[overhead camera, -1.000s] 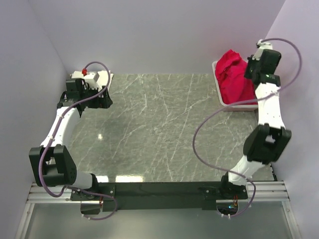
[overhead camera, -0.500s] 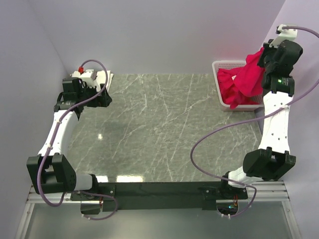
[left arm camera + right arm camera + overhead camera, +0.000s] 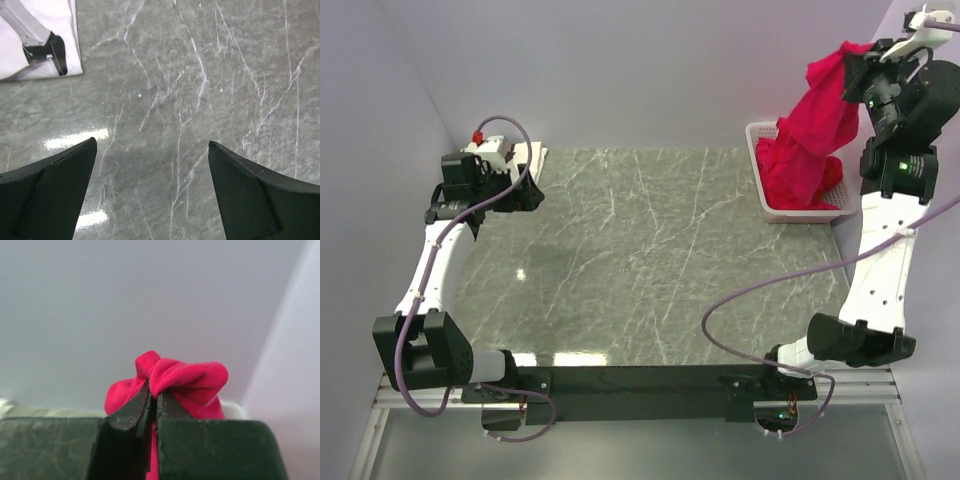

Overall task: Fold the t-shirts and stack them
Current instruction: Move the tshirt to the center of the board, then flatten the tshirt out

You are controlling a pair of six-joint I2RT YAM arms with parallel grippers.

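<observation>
I need to move my left gripper down, open, and toward the table's middle onto the red t-shirt's far corner, since the shirt hangs from my right gripper alone.
My right gripper (image 3: pixel 855 62) is raised high at the back right, shut on a fold of a bright red t-shirt (image 3: pixel 825 100). The cloth hangs from it down into the white basket (image 3: pixel 758 160), where more red t-shirt cloth (image 3: pixel 798 180) lies. In the right wrist view the red t-shirt (image 3: pixel 192 380) bulges over the closed fingertips of the gripper (image 3: pixel 154 392). A white t-shirt with a black print (image 3: pixel 35 37) lies folded at the back left corner, partly hidden by the arm from above. My left gripper (image 3: pixel 150 147) hovers over bare marble beside it, open and holding nothing.
The lattice basket stands at the table's back right corner against the lilac wall (image 3: pixel 620 70). Grey-green marble tabletop (image 3: pixel 640 250) spreads between the two arms. The left arm's elbow (image 3: pixel 420 345) sits near the front left edge.
My right gripper has risen well above the basket, drawing the red t-shirt up and out so it hangs in a long drape. The left gripper has edged slightly up.
</observation>
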